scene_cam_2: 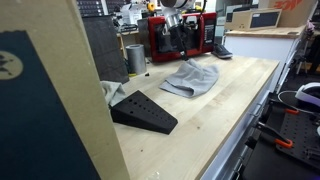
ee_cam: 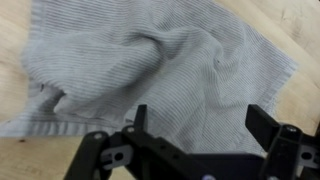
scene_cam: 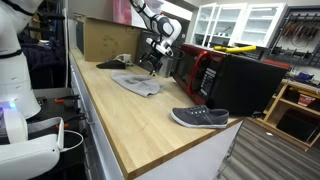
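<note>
Below my gripper, a raised fold of the grey cloth stands up, so I should bring the open fingertips down around that fold next, then close.
A crumpled grey knitted cloth (ee_cam: 150, 70) lies on the wooden worktop and fills most of the wrist view. My gripper (ee_cam: 200, 118) hangs above it with its two dark fingers (ee_cam: 262, 122) wide apart and nothing between them. In both exterior views the cloth (scene_cam: 137, 83) (scene_cam_2: 192, 76) sits in the middle of the bench, and the gripper (scene_cam: 153, 62) (scene_cam_2: 176, 42) hovers over its far edge, close to the red box.
A grey sneaker (scene_cam: 200, 118) lies near the bench's end. A red and black box (scene_cam: 215, 72) stands along the back, a cardboard box (scene_cam: 105, 38) at the far end. A black wedge (scene_cam_2: 143, 111) and a metal cup (scene_cam_2: 135, 58) sit on the bench.
</note>
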`<state>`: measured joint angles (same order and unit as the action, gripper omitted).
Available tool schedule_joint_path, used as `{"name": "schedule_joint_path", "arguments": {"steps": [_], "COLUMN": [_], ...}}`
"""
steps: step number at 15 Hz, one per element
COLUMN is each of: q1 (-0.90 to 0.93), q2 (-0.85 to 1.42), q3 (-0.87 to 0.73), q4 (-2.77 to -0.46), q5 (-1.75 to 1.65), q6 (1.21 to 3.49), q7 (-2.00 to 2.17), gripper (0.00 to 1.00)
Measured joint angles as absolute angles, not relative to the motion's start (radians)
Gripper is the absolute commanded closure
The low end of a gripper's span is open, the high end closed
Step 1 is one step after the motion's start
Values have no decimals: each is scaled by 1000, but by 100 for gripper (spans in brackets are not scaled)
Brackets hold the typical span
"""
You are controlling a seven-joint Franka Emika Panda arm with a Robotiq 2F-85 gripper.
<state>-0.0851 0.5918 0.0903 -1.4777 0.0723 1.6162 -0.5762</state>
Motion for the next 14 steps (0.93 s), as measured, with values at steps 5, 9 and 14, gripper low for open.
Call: {"name": "schedule_joint_path", "arguments": {"steps": [5,9,14], "q1": [-85,-84,-89], "q2": [602,629,669], "q3": [89,94,95], "q4": [-1463,-1444,-1420], "q5": [23,24,31], "q6": [1649,1713,1719], "q7": [-590,-590,-590], "gripper": [0,0,26]}}
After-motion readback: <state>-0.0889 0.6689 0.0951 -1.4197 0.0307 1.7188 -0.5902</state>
